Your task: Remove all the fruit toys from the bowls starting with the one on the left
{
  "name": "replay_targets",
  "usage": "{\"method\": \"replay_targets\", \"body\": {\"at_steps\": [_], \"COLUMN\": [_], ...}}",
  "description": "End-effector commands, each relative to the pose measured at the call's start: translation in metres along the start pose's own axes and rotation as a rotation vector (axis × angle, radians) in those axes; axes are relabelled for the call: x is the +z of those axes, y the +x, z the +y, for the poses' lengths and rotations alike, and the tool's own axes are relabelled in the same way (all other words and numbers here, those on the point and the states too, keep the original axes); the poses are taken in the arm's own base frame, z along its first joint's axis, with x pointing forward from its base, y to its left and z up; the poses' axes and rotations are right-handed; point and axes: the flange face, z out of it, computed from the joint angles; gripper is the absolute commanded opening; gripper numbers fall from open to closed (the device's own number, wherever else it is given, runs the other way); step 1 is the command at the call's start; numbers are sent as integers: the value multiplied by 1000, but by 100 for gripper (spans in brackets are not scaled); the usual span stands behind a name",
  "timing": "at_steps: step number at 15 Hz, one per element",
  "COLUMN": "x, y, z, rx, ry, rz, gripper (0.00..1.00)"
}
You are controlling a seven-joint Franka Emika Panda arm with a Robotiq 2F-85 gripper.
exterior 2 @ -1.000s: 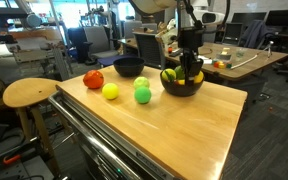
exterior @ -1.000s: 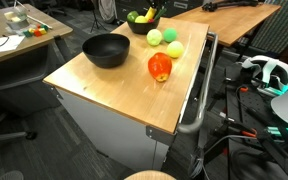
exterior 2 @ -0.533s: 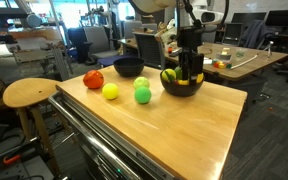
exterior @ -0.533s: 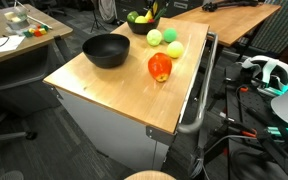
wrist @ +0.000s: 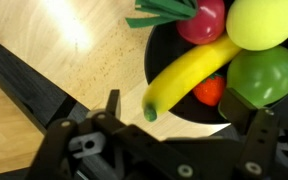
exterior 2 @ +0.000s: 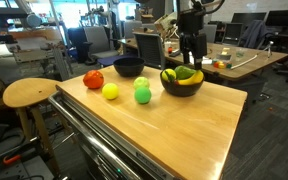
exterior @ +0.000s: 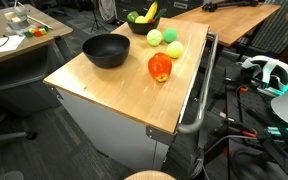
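The banana's tip [wrist: 156,103] sticks out past the black bowl's rim, clear of other fruit [wrist: 264,72], so the gripper should next lower its open fingers on either side of the banana's tip.
A black bowl [exterior 2: 182,84] at the far side of the wooden table holds a yellow banana [exterior 2: 184,75] and green fruit toys. My gripper [exterior 2: 191,48] hangs open above it, holding nothing. In the wrist view the banana [wrist: 189,72] lies across this bowl [wrist: 162,52] with a green fruit [wrist: 264,72], a yellow-green one [wrist: 262,20], a dark-red one [wrist: 206,22] and a small red one [wrist: 210,91]. My gripper [wrist: 179,110] is above the banana's tip. The other black bowl [exterior: 106,50] is empty. A red apple [exterior: 160,67] and two green balls [exterior: 155,37] [exterior: 173,49] lie on the table.
The table is a wooden-topped cart [exterior: 124,95] with a metal handle rail [exterior: 199,100] on one side. A round wooden stool [exterior 2: 29,93] stands beside it. Desks, chairs and cables surround the cart.
My gripper has opened and risen straight up out of the far bowl. The banana stays lying in that bowl. The fruits on the table have not moved.
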Motion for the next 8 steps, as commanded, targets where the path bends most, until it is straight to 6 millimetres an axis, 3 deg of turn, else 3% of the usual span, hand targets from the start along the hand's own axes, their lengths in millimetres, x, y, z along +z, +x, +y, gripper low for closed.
{"method": "replay_targets", "body": {"at_steps": [1, 3, 5, 8], "x": [6, 16, 25, 33], "y": [7, 8, 9, 10], "z": [-9, -11, -12, -13], "rx": [25, 34, 41, 51], "ry": [-15, -32, -43, -56], "rz": [67, 81, 90, 97], "gripper": [100, 100, 74, 50]}}
